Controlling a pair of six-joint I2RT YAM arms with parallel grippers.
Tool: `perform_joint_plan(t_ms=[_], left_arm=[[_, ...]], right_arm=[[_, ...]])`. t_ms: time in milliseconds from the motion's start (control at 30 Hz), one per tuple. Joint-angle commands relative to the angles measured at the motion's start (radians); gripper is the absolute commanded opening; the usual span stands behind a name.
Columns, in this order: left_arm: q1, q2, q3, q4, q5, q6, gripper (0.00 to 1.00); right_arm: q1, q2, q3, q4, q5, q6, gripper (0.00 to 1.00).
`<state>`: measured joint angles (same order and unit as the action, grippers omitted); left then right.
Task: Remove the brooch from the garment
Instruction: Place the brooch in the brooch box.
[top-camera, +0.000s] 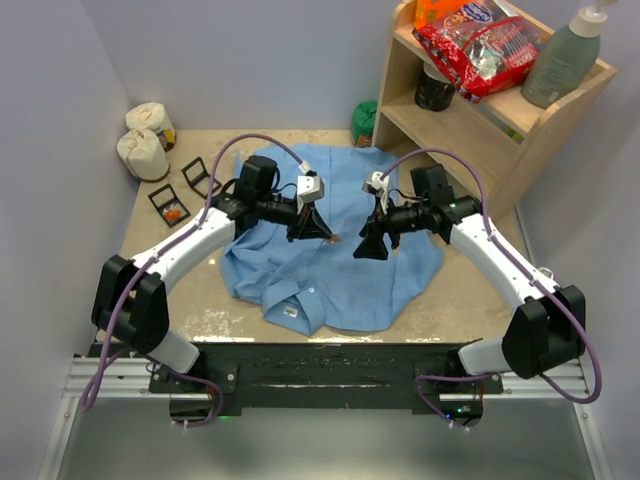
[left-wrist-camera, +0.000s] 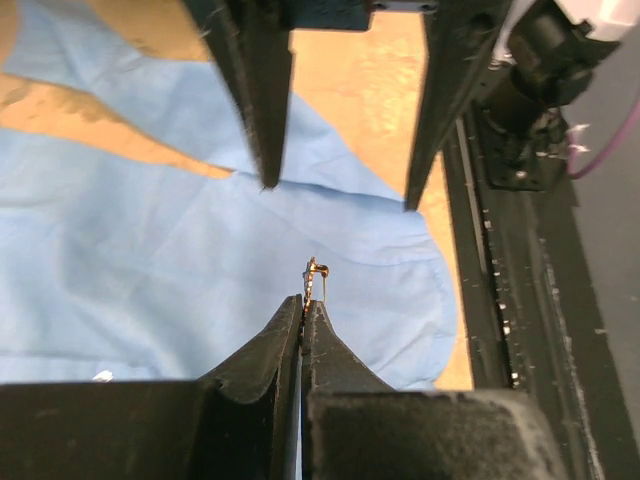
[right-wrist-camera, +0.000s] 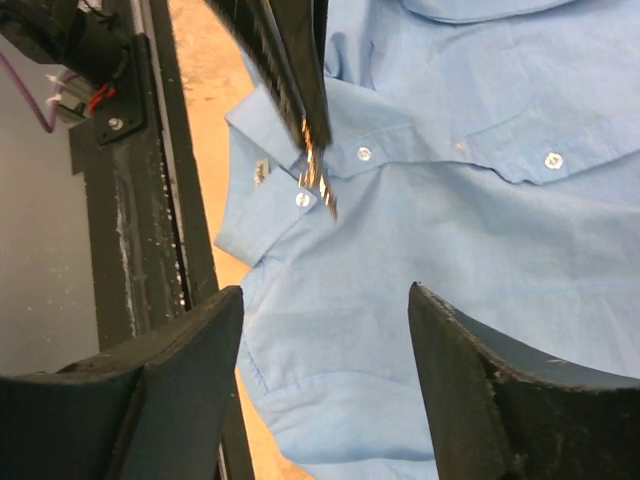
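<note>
My left gripper should swing outward and left in the top view over the farther black frame, lower and release the brooch.
The garment, a light-blue button-up shirt, lies spread on the table with its collar toward the near edge. My left gripper is shut on the brooch, a small gold pin that sticks out past the fingertips. In the right wrist view the brooch hangs over the garment near the collar buttons; I cannot tell whether it touches the cloth. My right gripper stands open just to the right, facing the left gripper, with nothing between its fingers. In the left wrist view its two fingers show above the garment.
A wooden shelf at the back right holds a red snack bag, a grey-green bottle and a dark jar. A green object stands beside it. Two white pouches and small black frames lie at the back left.
</note>
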<state>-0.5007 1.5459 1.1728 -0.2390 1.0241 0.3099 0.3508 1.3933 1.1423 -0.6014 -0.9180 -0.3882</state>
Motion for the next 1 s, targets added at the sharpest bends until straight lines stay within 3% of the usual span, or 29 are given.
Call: perform_joint_plan(t_ms=[0,100,133,167,700,967], left_arm=[[0.048,-0.030,0.074,-0.094,-0.067,0.095,0.00],[0.077,-0.026,0.096,-0.143,-0.113,0.138,0.00],[0.085,-0.026,0.100,-0.154,-0.122,0.152,0.00],[0.096,-0.026,0.105,-0.161,-0.134,0.175,0.00],[0.221,-0.014,0.106,-0.180,-0.573,0.373,0.00],[0.321,0.065,0.106,-0.088,-0.686,0.370,0.00]], right_arm=[[-0.015,-0.057,0.028,-0.021,0.050,-0.002,0.76],[-0.016,-0.088,0.004,0.011,0.089,0.023,0.86],[-0.018,-0.097,-0.007,0.024,0.099,0.032,0.96],[-0.018,-0.102,-0.010,0.026,0.110,0.032,0.99],[-0.026,-0.123,-0.055,0.006,0.191,-0.047,0.99],[-0.033,-0.139,-0.104,0.032,0.208,-0.055,0.99]])
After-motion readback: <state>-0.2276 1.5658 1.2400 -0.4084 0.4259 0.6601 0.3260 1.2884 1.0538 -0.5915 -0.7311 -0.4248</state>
